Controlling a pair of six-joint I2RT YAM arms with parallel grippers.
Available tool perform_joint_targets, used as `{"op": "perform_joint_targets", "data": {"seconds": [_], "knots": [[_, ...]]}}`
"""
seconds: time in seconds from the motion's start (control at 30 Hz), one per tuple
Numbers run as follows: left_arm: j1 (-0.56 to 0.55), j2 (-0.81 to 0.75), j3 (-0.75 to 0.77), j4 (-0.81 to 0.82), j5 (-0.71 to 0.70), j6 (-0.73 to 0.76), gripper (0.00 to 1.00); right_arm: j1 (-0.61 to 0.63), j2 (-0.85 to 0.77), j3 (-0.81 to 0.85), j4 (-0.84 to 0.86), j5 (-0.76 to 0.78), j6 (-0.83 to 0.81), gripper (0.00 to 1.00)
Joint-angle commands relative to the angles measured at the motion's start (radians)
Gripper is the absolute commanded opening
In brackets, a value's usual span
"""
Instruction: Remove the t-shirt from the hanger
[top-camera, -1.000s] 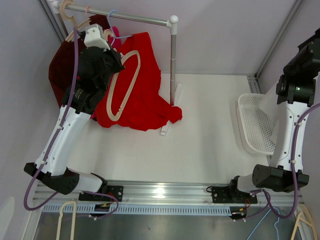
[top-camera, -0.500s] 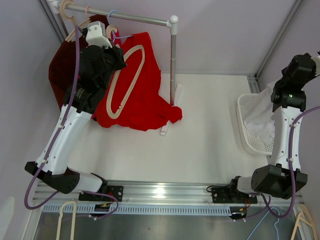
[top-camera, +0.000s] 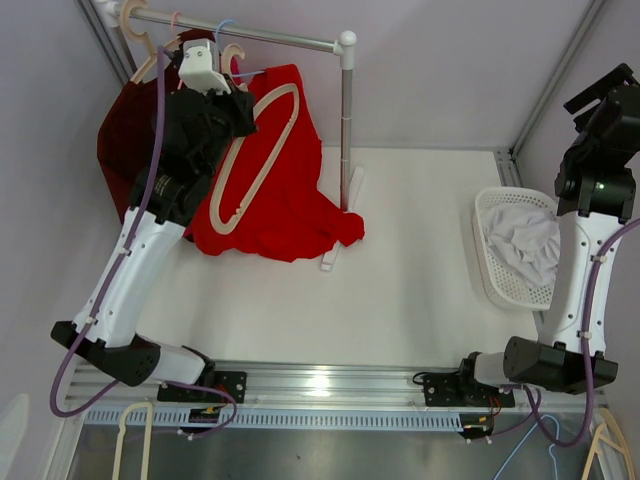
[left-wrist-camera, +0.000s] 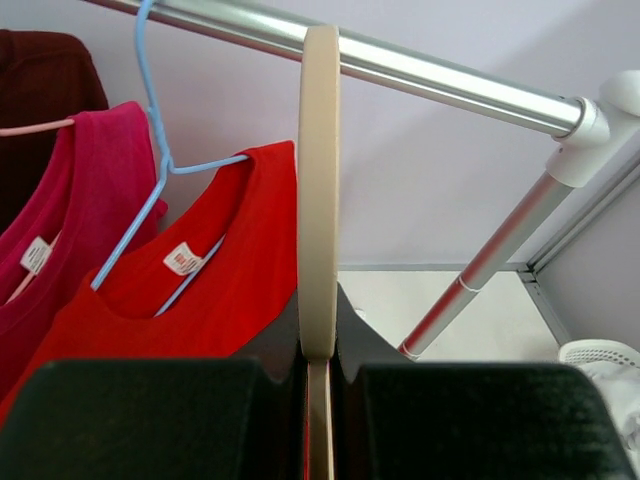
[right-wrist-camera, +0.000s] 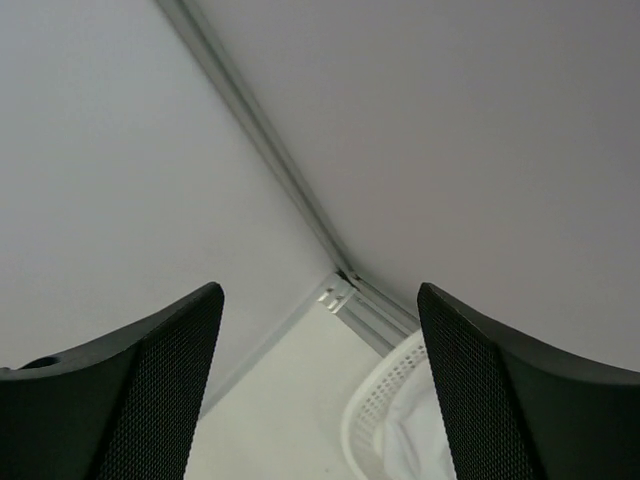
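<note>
My left gripper carries the beige hanger (top-camera: 245, 160) over to the clothes bar and hooks it on the bar's bare end (top-camera: 322, 44) beside the post next. It releases the hanger there, since the hanger is empty.
An empty beige hanger (top-camera: 245, 160) is clamped edge-on in my left gripper (top-camera: 238, 100), which is shut on it just below the clothes rail (top-camera: 260, 35). From the left wrist, the hanger (left-wrist-camera: 319, 200) rises out of the left gripper (left-wrist-camera: 319, 340) up to the rail (left-wrist-camera: 450, 85). A white t-shirt (top-camera: 525, 245) lies crumpled in the white basket (top-camera: 487, 265) at the right. High above it, my right gripper (top-camera: 605, 85) stands open with nothing in it. The right gripper (right-wrist-camera: 320, 320) points at the back corner of the walls, the basket (right-wrist-camera: 375, 400) low in its view.
A red t-shirt (top-camera: 290, 190) hangs on a blue wire hanger (left-wrist-camera: 150, 130), its hem pooled on the table. A pink shirt (left-wrist-camera: 70, 200) and a dark maroon one (top-camera: 120, 130) hang further left. The rail's post (top-camera: 346, 130) stands mid-table.
My right gripper has opened and risen; the white t-shirt now lies in the basket. The left arm has lifted the beige hanger slightly toward the rail.
</note>
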Motion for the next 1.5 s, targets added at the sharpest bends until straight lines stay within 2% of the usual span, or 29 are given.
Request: {"op": "perform_joint_targets", "data": {"seconds": [0.0, 0.23, 0.33, 0.57, 0.7, 0.87, 1.03, 1.33, 1.37, 1.4, 1.47], "knots": [[0.005, 0.017, 0.033, 0.089, 0.068, 0.045, 0.01, 0.038, -0.048, 0.012, -0.040, -0.064, -0.011, 0.83], [0.005, 0.088, 0.070, 0.141, 0.135, 0.085, 0.01, 0.081, -0.157, -0.131, 0.031, -0.113, -0.004, 0.84], [0.005, 0.166, 0.197, 0.083, 0.163, 0.083, 0.01, 0.090, -0.160, -0.123, 0.017, -0.125, -0.009, 0.84], [0.003, 0.247, 0.257, 0.146, 0.187, 0.071, 0.01, 0.113, -0.186, -0.148, 0.026, -0.133, -0.030, 0.85], [-0.003, 0.332, 0.388, 0.055, 0.198, 0.066, 0.01, 0.113, -0.195, -0.160, 0.025, -0.130, -0.038, 0.85], [-0.021, 0.364, 0.369, 0.113, 0.212, 0.079, 0.01, 0.113, -0.223, -0.188, 0.040, -0.154, -0.031, 0.86], [-0.041, 0.436, 0.437, 0.071, 0.218, 0.076, 0.01, 0.113, -0.233, -0.200, 0.037, -0.156, -0.034, 0.86], [-0.106, 0.435, 0.405, 0.078, 0.175, 0.128, 0.01, 0.116, -0.226, -0.208, 0.043, -0.175, -0.020, 0.87], [-0.106, 0.429, 0.404, 0.075, 0.174, 0.129, 0.04, 0.116, -0.227, -0.209, 0.043, -0.176, -0.018, 0.86], [-0.106, 0.426, 0.406, 0.071, 0.169, 0.131, 0.17, 0.116, -0.227, -0.211, 0.045, -0.177, -0.018, 0.86], [-0.106, 0.415, 0.404, 0.057, 0.175, 0.143, 0.29, 0.118, -0.224, -0.211, 0.043, -0.177, -0.017, 0.87]]}}
